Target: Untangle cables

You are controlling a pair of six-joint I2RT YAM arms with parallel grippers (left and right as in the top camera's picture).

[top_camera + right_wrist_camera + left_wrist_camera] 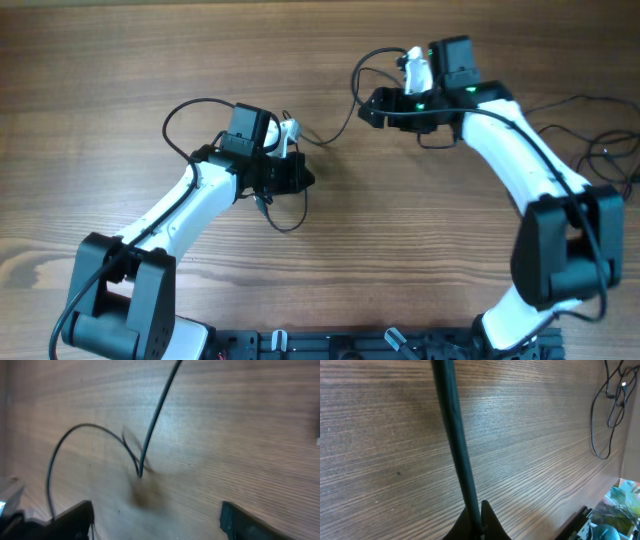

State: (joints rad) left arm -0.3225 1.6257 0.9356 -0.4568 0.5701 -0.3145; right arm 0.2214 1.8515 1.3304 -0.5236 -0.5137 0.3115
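Note:
My left gripper is holding the cable and will next move outward and up to meet my right gripper and let go of the cable there, because my right gripper is open and empty and can take the cable over.
A thin black cable (335,137) runs across the wooden table from my left gripper (300,178) up towards my right gripper (372,105), with a loop (290,227) hanging below the left one. In the left wrist view my left gripper (479,527) is shut on this cable (455,435), which stretches straight away from the jaws. In the right wrist view my right gripper (157,515) is open and empty above the table. A cable (155,420) curves down ahead of it and touches the wood.
More thin black cables (600,150) lie loose at the table's right edge, behind the right arm; they also show in the left wrist view (607,410). The arm bases stand at the front edge (330,345).

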